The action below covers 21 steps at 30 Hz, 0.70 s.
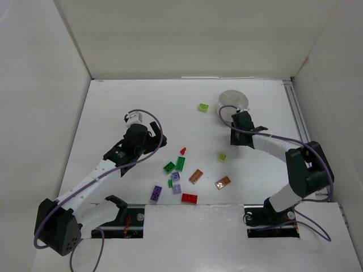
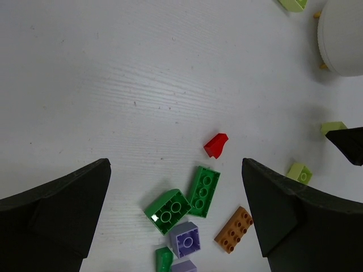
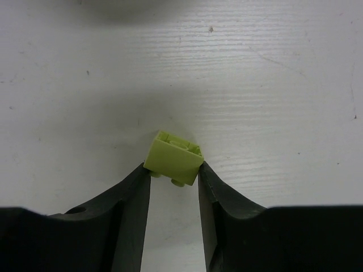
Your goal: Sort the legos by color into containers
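Observation:
The lime brick has to go outward over the round white dish's near part, so the robot's right gripper should rise above the dish's raised side first.
My right gripper [image 1: 239,117] is shut on a lime brick [image 3: 174,158], pinched tilted at the fingertips just over the table, right in front of the round white dish [image 1: 233,101]. That brick is hidden under the gripper in the top view. My left gripper [image 1: 155,139] is open and empty, hovering above the loose legos. In its wrist view two green bricks [image 2: 168,211] [image 2: 204,191], a lilac brick [image 2: 186,238], an orange-brown brick [image 2: 233,228] and a small red piece [image 2: 216,145] lie between its fingers [image 2: 68,198].
Other legos lie loose: lime bricks [image 1: 203,107] [image 1: 222,156], orange-brown bricks [image 1: 196,176] [image 1: 223,182], a red brick [image 1: 189,198], a purple brick [image 1: 156,193], lilac bricks [image 1: 177,188]. White walls enclose the table on three sides.

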Tool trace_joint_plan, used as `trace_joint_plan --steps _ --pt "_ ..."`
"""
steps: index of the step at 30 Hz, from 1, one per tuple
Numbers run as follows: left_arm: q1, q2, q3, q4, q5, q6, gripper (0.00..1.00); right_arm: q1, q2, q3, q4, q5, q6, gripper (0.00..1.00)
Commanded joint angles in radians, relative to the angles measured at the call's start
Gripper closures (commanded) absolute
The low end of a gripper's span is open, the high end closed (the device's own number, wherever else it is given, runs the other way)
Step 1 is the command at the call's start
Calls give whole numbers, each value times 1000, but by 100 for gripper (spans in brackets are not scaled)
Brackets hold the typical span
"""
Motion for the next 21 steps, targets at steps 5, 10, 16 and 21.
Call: trace_joint_plan --steps 5,10,16,21 --pt "-6 15 48 37 -12 19 0 -4 -199 51 -26 -77 -77 83" --pt "-6 69 80 69 10 38 0 -4 -273 150 -47 -108 -133 83" --pt "3 167 163 69 10 68 0 -4 -103 378 -90 -88 -194 84" --pt "13 213 191 69 10 89 0 -4 -20 462 -90 -69 -203 84"
